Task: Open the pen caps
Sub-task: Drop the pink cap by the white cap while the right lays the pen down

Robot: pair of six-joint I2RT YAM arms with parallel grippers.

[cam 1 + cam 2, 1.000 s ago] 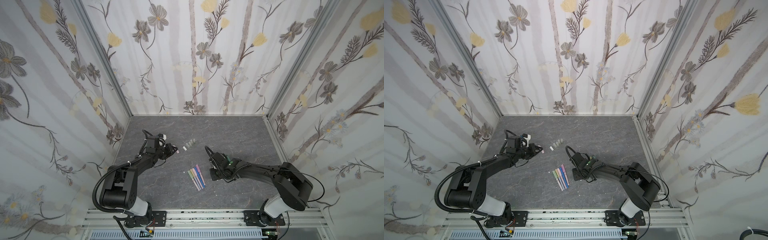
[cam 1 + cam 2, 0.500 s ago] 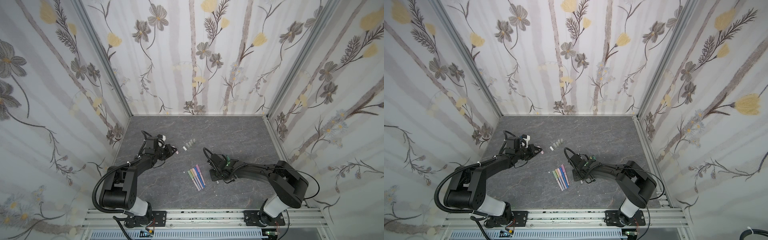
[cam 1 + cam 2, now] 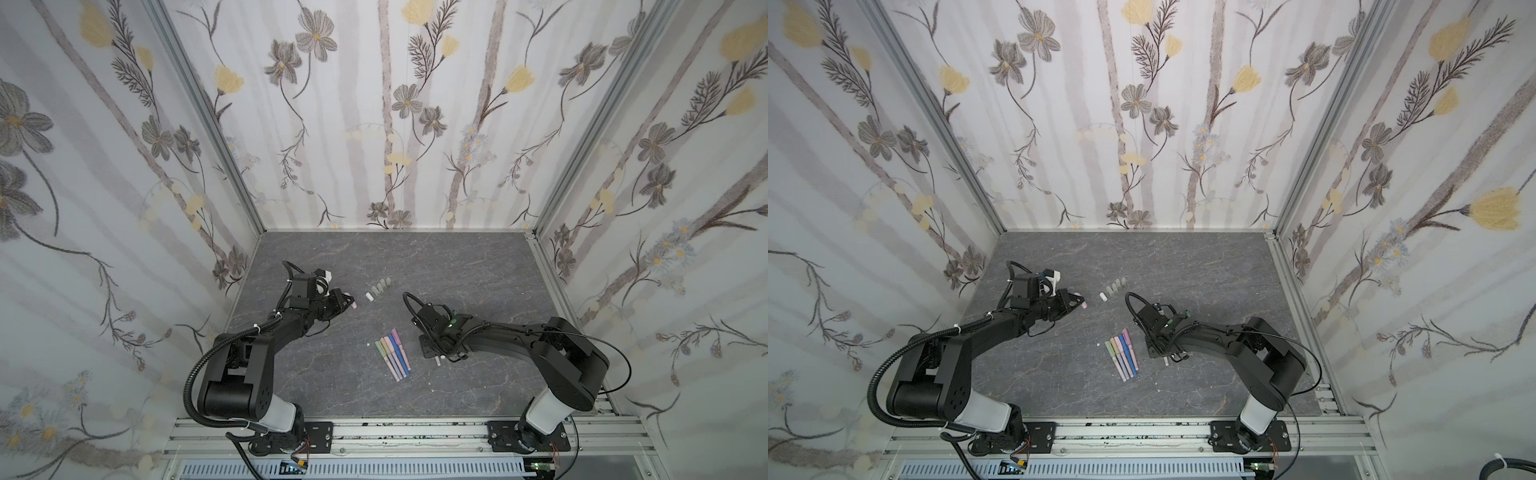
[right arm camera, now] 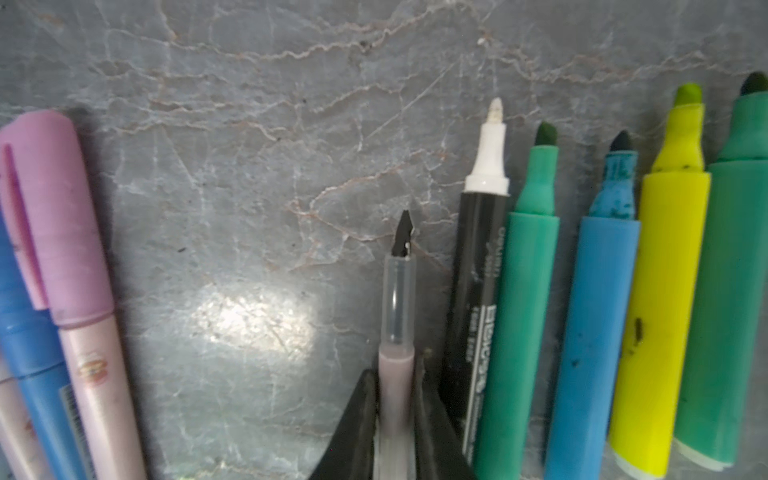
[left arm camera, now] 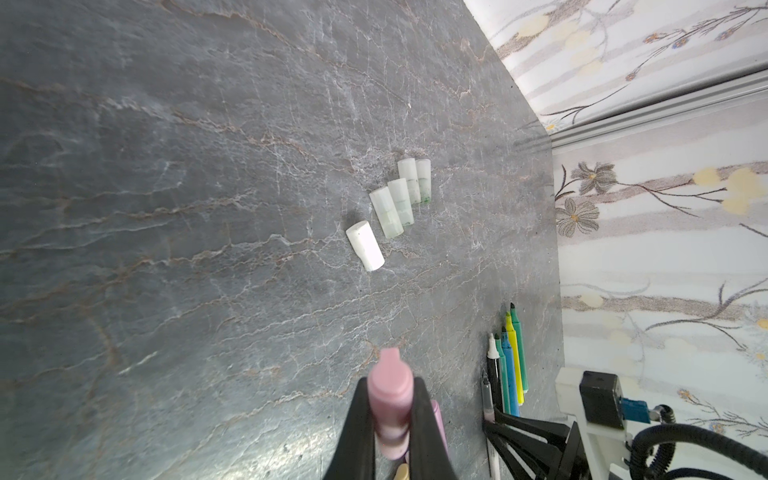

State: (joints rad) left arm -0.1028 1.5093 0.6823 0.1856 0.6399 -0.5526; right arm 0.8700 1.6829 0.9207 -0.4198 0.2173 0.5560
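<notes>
The bare tabletop (image 3: 367, 304) (image 5: 353, 270) is beside the white cap below my left gripper, at that end of the row. I will lower my left gripper toward it next and release the pink cap.
My left gripper (image 5: 390, 388) (image 3: 348, 303) is shut on a pink pen cap (image 5: 390, 395) (image 3: 354, 306), held above the table left of the loose caps. Several translucent pen caps (image 5: 399, 199) (image 3: 380, 286) and a white one (image 5: 365, 246) lie in a row. My right gripper (image 4: 397, 395) (image 3: 434, 353) is low over the table, its jaws close on either side of a thin pale pink pen (image 4: 397, 365) with a bare black tip. Whether they still press on it does not show. Capped pastel pens (image 3: 392, 353) (image 4: 62, 249) lie between the arms.
Uncapped markers lie side by side next to the thin pen: black (image 4: 478, 270), teal (image 4: 528, 291), blue (image 4: 594, 311), yellow (image 4: 665, 270) and green (image 4: 731, 270). The right arm hides them in both top views. Flowered walls (image 3: 382, 124) close in the grey table (image 3: 457, 262).
My right gripper has edged a little left and toward the back. My left gripper has barely moved and still holds the pink cap.
</notes>
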